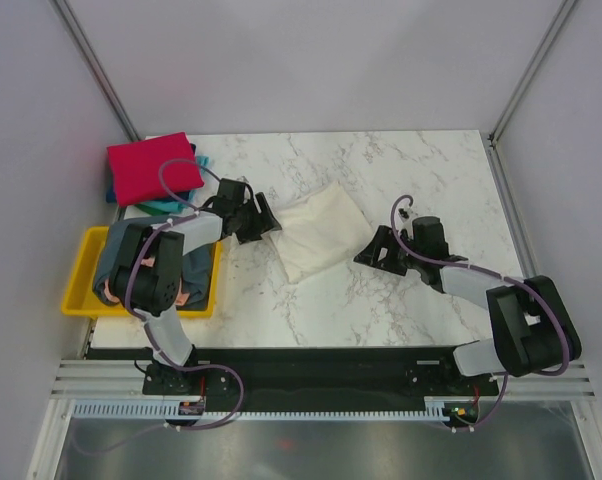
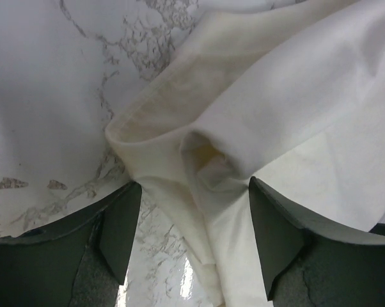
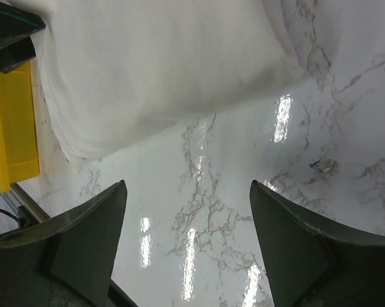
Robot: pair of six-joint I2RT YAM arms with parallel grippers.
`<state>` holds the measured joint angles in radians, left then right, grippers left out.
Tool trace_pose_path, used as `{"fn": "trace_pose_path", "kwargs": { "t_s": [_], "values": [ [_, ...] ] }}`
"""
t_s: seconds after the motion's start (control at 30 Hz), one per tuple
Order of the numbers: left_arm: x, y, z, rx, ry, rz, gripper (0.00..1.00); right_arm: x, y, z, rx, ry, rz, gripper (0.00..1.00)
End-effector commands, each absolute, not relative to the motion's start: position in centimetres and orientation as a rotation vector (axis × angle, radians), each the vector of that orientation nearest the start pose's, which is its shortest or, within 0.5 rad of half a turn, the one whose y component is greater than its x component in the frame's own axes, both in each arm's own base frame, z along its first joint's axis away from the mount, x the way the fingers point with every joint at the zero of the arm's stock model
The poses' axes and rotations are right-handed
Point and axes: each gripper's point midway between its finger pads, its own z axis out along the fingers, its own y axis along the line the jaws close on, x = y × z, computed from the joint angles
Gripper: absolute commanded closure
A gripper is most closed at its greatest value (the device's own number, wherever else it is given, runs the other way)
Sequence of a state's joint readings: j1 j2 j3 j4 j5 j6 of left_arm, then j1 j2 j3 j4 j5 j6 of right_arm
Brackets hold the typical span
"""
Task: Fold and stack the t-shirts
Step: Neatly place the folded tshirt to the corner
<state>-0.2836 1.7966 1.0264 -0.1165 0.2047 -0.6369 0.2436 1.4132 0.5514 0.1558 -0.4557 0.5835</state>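
Observation:
A loose fold of the cream-white t-shirt (image 1: pixel 318 231) already runs between the open fingers. The t-shirt's edge nearest the tray keeps my left gripper there, which closes next.
A folded cream-white t-shirt (image 1: pixel 318 231) lies mid-table. My left gripper (image 1: pixel 266 222) is open at its left edge; in the left wrist view a loose fold of the cream-white t-shirt (image 2: pixel 269 109) runs down between the open fingers (image 2: pixel 275 230). My right gripper (image 1: pixel 373 248) is open and empty just right of the shirt; its view shows the shirt (image 3: pixel 160 64) ahead over bare marble. A folded red t-shirt (image 1: pixel 153 165) lies on a teal one (image 1: pixel 196 160) at the back left. A slate grey-blue t-shirt (image 1: pixel 111 255) and a salmon pink one (image 1: pixel 186 298) sit in the yellow tray (image 1: pixel 81 285).
The yellow tray stands at the left near edge, also visible in the right wrist view (image 3: pixel 10 121). The marble table (image 1: pixel 401 170) ends at grey walls behind and at both sides. The left arm reaches over the tray.

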Motion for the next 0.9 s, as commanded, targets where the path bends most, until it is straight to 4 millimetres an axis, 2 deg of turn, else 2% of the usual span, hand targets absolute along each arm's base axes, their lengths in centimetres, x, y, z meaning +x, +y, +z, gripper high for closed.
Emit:
{"fn": "trace_pose_path", "kwargs": {
  "t_s": [0.0, 0.13, 0.2, 0.23, 0.27, 0.3, 0.33, 0.4, 0.43, 0.5, 0.53, 0.6, 0.63, 0.67, 0.73, 0.83, 0.87],
  "values": [
    [40.6, -17.0, 1.9, -0.432, 2.495, -0.571, 0.25, 31.3, 18.6, 9.3, 0.080, 2.166, 1.009, 0.15],
    [41.3, -16.9, 1.4, -0.457, 2.499, -0.551, 0.32, 31.4, 18.6, 9.4, 0.068, 2.148, 1.003, 0.15],
    [41.9, -17.0, 1.5, -0.456, 2.489, -0.550, 0.49, 31.4, 18.8, 9.0, 0.062, 2.161, 1.015, 0.16],
    [42.4, -17.2, 1.6, -0.446, 2.478, -0.562, 0.61, 31.5, 18.8, 8.8, 0.062, 2.169, 1.015, 0.16],
    [43.0, -17.8, 2.1, -0.425, 2.466, -0.604, 0.82, 31.5, 18.8, 8.7, 0.062, 2.169, 1.015, 0.16],
    [43.6, -18.1, 2.8, -0.387, 2.452, -0.614, 0.90, 31.5, 18.8, 8.7, 0.061, 2.168, 1.015, 0.16],
    [44.6, -18.3, 4.9, -0.363, 2.426, -0.621, 0.95, 31.4, 18.8, 8.7, 0.057, 2.168, 1.017, 0.16],
    [46.0, -17.8, 7.5, -0.310, 2.391, -0.603, 0.98, 31.4, 18.7, 8.7, 0.058, 2.163, 1.015, 0.16],
    [47.6, -17.8, 10.4, -0.288, 2.341, -0.605, 0.98, 31.3, 18.7, 8.6, 0.059, 2.165, 1.015, 0.16],
    [48.0, -16.1, 12.1, -0.266, 2.366, -0.538, 0.98, 31.3, 18.7, 8.6, 0.060, 2.166, 1.020, 0.16],
    [49.6, -15.5, 14.9, -0.249, 2.310, -0.514, 0.98, 31.3, 18.6, 8.5, 0.068, 2.169, 1.022, 0.16],
    [49.9, -13.7, 16.3, -0.219, 2.314, -0.426, 0.98, 31.4, 18.6, 8.4, 0.069, 2.172, 1.027, 0.16],
    [51.0, -11.7, 18.8, -0.141, 2.249, -0.310, 0.98, 31.4, 18.6, 8.3, 0.074, 2.177, 1.038, 0.16],
    [51.0, -11.6, 18.8, -0.142, 2.248, -0.308, 0.98, 31.4, 18.6, 8.3, 0.076, 2.177, 1.039, 0.16],
    [51.4, -9.9, 20.5, -0.087, 2.204, -0.194, 0.98, 31.4, 18.6, 8.2, 0.077, 2.180, 1.043, 0.16],
    [51.8, -8.0, 22.5, -0.071, 2.171, -0.189, 0.98, 31.4, 18.6, 8.0, 0.080, 2.188, 1.047, 0.16],
    [52.0, -6.7, 22.9, -0.091, 2.165, -0.173, 0.98, 31.4, 18.5, 8.1, 0.081, 2.186, 1.047, 0.16]
  ]
}}
